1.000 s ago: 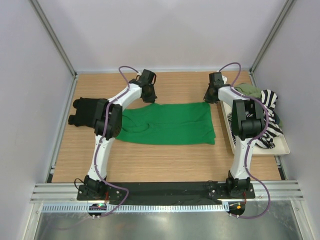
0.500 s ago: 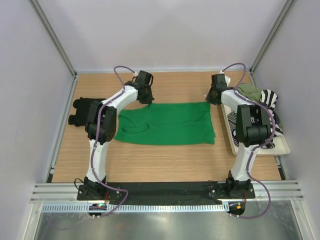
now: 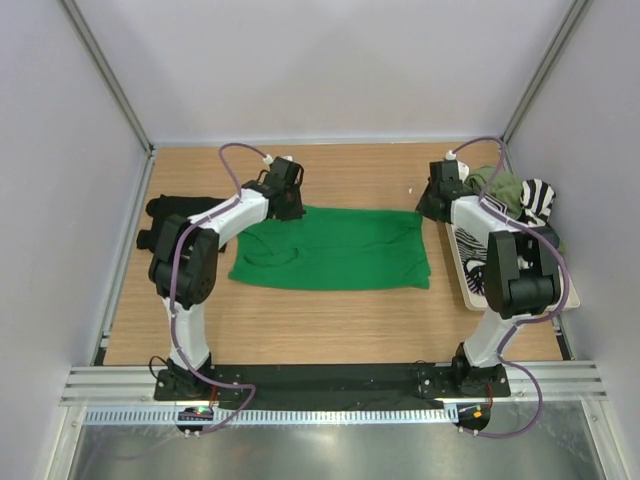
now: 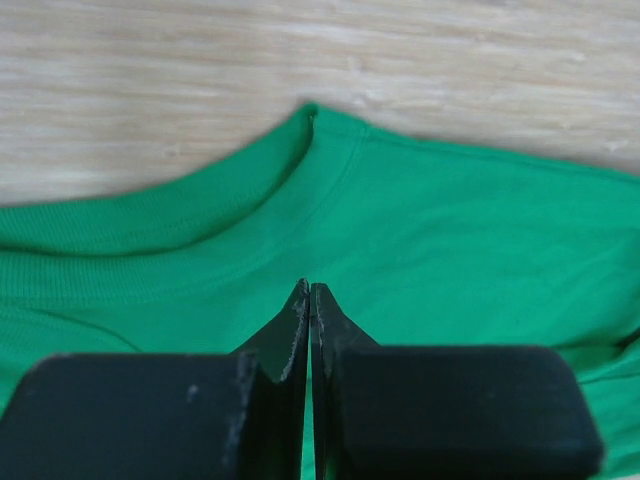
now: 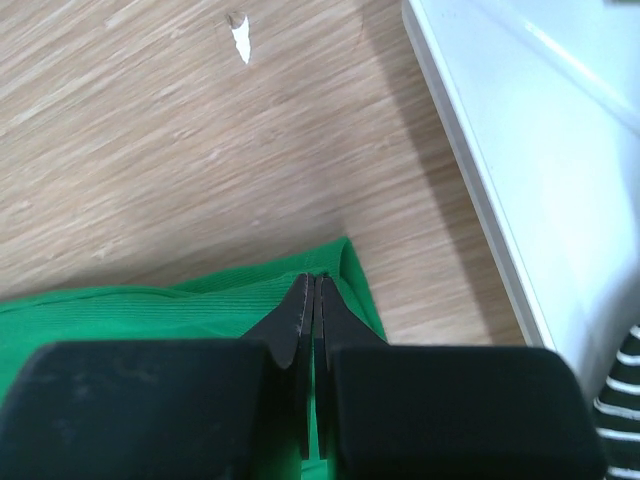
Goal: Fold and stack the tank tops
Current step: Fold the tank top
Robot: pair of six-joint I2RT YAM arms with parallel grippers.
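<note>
My right gripper carries the green tank top's pinched corner back toward the tank top's near corner (image 3: 422,278) beside the tray next and releases it. The tank top's near side is already folded in, and its far side still has to be folded over.
The bright green tank top (image 3: 335,248) lies in the middle of the table with its near side folded in and its far side still unfolded. My left gripper (image 3: 287,206) is at its far left corner; in the left wrist view (image 4: 310,286) the jaws are shut just above the flat green cloth (image 4: 450,240), near the curved neckline. My right gripper (image 3: 431,206) is at the far right corner; in the right wrist view (image 5: 315,277) the jaws are shut with their tips at the green hem corner (image 5: 150,310). The black tank top (image 3: 170,222) lies folded at the left.
A white tray (image 3: 570,297) at the right edge holds the striped top (image 3: 541,197) and the olive top (image 3: 497,182); its rim (image 5: 470,170) lies close to the right gripper. Grey walls enclose the wooden table.
Both grippers have risen above the far corners of the green top, and both arms have swung outward. The green top has hardly shifted.
</note>
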